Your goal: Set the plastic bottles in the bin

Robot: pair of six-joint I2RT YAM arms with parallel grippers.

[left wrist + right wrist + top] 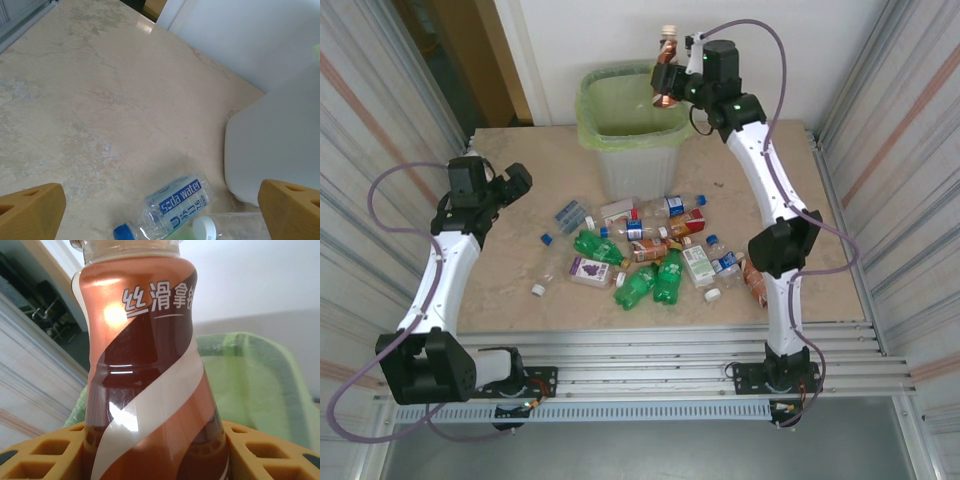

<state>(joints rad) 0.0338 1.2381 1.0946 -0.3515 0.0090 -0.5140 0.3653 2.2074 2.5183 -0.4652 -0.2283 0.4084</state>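
Observation:
My right gripper should lower the brown bottle [666, 68] toward the opening of the green bag to let it go, because the bottle is still above the bin's rim.
My right gripper [670, 72] is shut on a brown bottle [666, 68] with a copper and white label [150, 365], held upright above the right rim of the bin [620, 160]. The bin's green bag [250, 385] lies behind and below that bottle. Several crushed plastic bottles [650, 255] lie scattered on the table in front of the bin. My left gripper [516, 182] stands open over the table's left side. A clear soda water bottle [175, 207] with a blue cap lies below and between its fingers [32, 210], not touched.
The bin's grey wall [275, 145] stands to the right of my left gripper. Bottles with white and blue caps [546, 239] lie on the marble table [510, 270]. Corrugated metal walls close both sides.

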